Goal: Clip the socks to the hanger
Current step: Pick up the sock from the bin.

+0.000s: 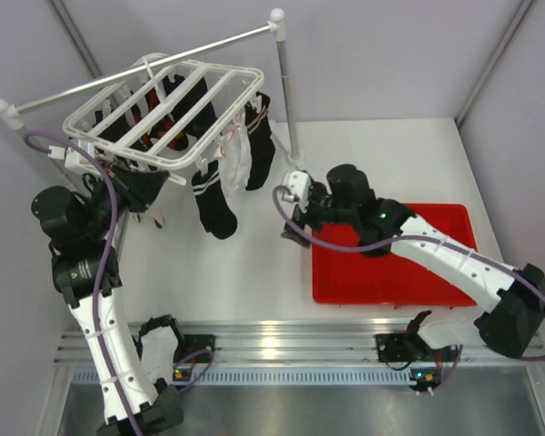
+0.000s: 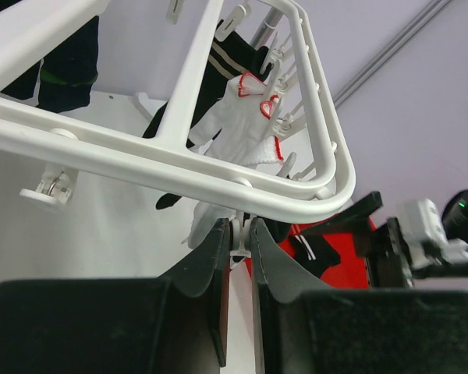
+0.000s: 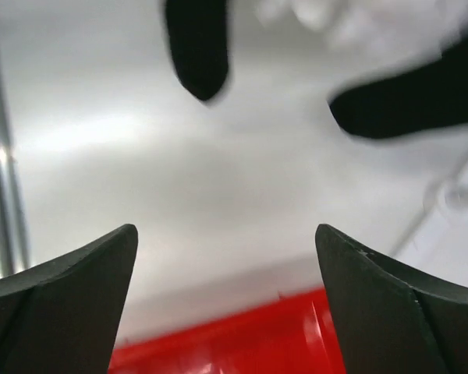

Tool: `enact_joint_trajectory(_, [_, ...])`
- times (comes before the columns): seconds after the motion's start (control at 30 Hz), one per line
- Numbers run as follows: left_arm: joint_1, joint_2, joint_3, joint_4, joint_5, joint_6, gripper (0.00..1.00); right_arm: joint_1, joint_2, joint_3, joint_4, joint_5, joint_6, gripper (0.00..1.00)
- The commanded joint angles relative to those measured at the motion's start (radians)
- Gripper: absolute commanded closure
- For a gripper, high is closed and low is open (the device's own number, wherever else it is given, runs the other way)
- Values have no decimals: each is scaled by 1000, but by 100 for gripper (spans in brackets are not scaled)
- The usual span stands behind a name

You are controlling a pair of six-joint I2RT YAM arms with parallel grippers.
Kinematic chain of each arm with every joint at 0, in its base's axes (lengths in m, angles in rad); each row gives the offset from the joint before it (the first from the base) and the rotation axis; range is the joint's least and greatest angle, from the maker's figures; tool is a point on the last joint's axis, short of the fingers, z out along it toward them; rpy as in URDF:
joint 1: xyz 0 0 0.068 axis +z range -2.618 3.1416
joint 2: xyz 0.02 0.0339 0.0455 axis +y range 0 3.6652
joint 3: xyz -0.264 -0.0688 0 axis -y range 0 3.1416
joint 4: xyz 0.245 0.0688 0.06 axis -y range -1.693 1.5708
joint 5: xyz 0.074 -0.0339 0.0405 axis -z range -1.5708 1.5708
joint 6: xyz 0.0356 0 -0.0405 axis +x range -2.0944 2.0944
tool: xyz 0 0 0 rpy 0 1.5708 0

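Note:
The right gripper swings over the black sock next, tips its fingers downward and lowers onto the sock's white-striped cuff, since the sock lies in the red tray.
The white hanger hangs from the rail at the back left. A black striped sock and another one hang clipped at its right side. My left gripper is under the hanger's near corner, shut on a small white clip that dangles from the frame. Another black sock with white stripes lies in the red tray. My right gripper is open and empty over the tray's left edge; in the right wrist view two black sock toes hang ahead of it.
The red tray sits at the right under my right arm. The grey rail stand's post rises just behind the right gripper. A white glove with red trim hangs on the hanger between the black socks.

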Motion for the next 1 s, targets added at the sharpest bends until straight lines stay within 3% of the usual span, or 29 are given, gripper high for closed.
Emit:
enact_joint_trajectory(0.0, [0,-11,-6,64,14,-4,100,-235,-38,-85,-160,-76,-44,9])
enact_joint_trajectory(0.2, [0,-11,-9,65,15,-6,100,-549,-32,-236,-170,-6,-93,29])
enact_joint_trajectory(0.37, [1,-11,-12,65,21,-1,100,-774,84,-265,-156,-35,-280,39])
enact_joint_trajectory(0.53, [0,-6,-10,65,25,8,100,-830,203,-198,-155,-52,-323,46])
enact_joint_trajectory(0.8, [1,-5,-9,65,15,11,100,-830,266,-263,-47,-45,-296,49])
enact_joint_trajectory(0.97, [0,3,-6,65,12,8,100,-830,321,-242,-56,-31,-285,62])
